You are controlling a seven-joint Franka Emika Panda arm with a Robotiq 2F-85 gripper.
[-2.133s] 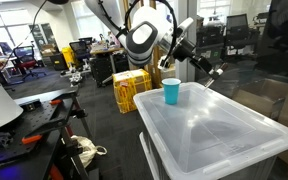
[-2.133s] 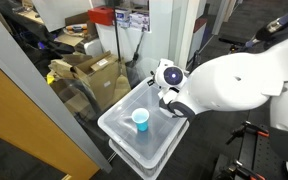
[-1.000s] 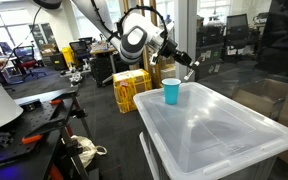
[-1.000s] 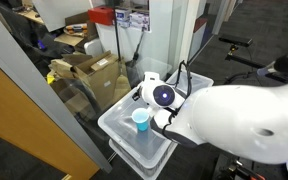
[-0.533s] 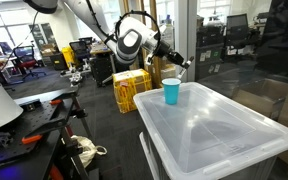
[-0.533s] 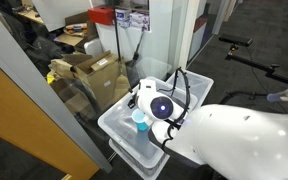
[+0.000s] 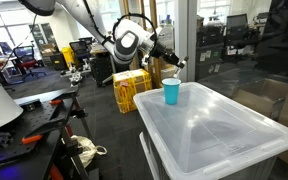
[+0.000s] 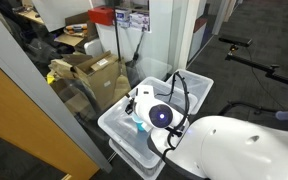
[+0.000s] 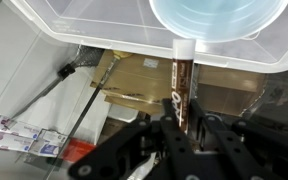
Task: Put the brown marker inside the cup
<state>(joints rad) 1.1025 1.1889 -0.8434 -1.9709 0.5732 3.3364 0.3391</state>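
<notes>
The marker's pale end only overlaps the cup's rim, so next I should lower my gripper farther over the cup's opening [image 7: 171, 81] [image 9: 220, 12] below it and let go of the marker.
The blue cup [image 7: 171, 92] stands upright at the far-left corner of the clear bin lid [image 7: 214, 130]. In the wrist view the cup [image 9: 219, 18] fills the top, seen from above. My gripper [image 9: 181, 128] is shut on the brown marker [image 9: 181, 85], whose pale end points at the cup's rim. In an exterior view the gripper [image 7: 174, 62] hovers just above the cup. In the other exterior view the arm hides most of the cup [image 8: 139, 125].
A yellow crate [image 7: 131, 88] stands on the floor behind the bin. Cardboard boxes [image 8: 89, 72] lie beside the bin. A glass wall [image 8: 24, 110] runs close by. Office chairs and desks stand at the back.
My gripper has swung left with the marker, from beside the cup to just above it. The cup has not moved.
</notes>
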